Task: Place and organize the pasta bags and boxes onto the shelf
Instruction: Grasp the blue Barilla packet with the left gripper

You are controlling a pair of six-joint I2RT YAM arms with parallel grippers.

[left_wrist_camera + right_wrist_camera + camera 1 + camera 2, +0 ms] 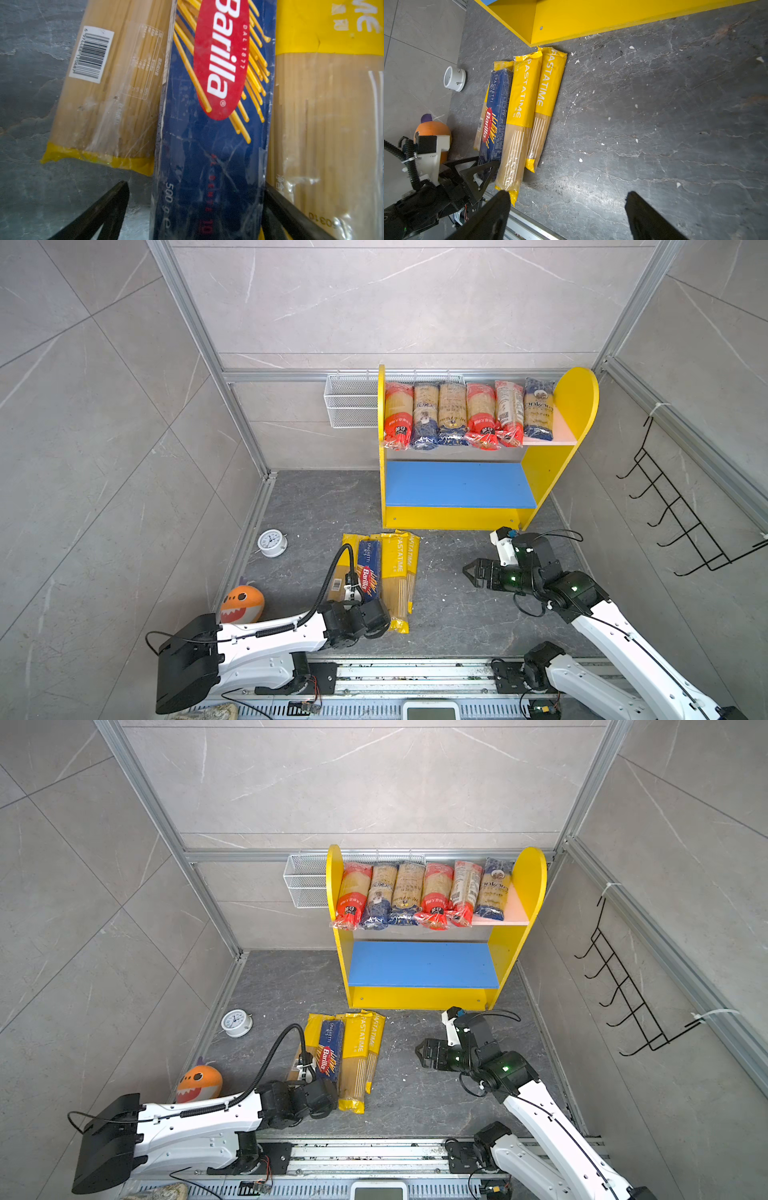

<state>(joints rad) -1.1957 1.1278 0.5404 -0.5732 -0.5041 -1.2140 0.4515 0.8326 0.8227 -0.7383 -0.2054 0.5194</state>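
Note:
One finger is away from the box (207, 145). Next I should move my left gripper slightly outward and toward the PASTATIME bag beside it, then close across the box's near end (208, 208).
The dark-blue Barilla box (370, 568) (207, 145) lies on the floor among three yellow-ended spaghetti bags (397, 580) (523, 116), leaning on the leftmost bag (108, 93). My left gripper (195, 191) is open and straddles the box's near end. One finger (118, 197) stands clear of the box and the other sits at the box's edge. My right gripper (467, 570) (568, 193) is open over bare floor to the right of the bags, holding nothing. The shelf (575, 398) (530, 878) carries several red- and blue-ended bags (453, 414) on its pink upper board. Its blue lower board (457, 485) is bare.
A white clock (272, 543) and an orange shark toy (242, 605) sit left of the bags. A white wire basket (351, 406) hangs behind the shelf's left panel. A black hook rack (681, 510) hangs on the right wall. The arms' metal rail (415, 672) borders the front.

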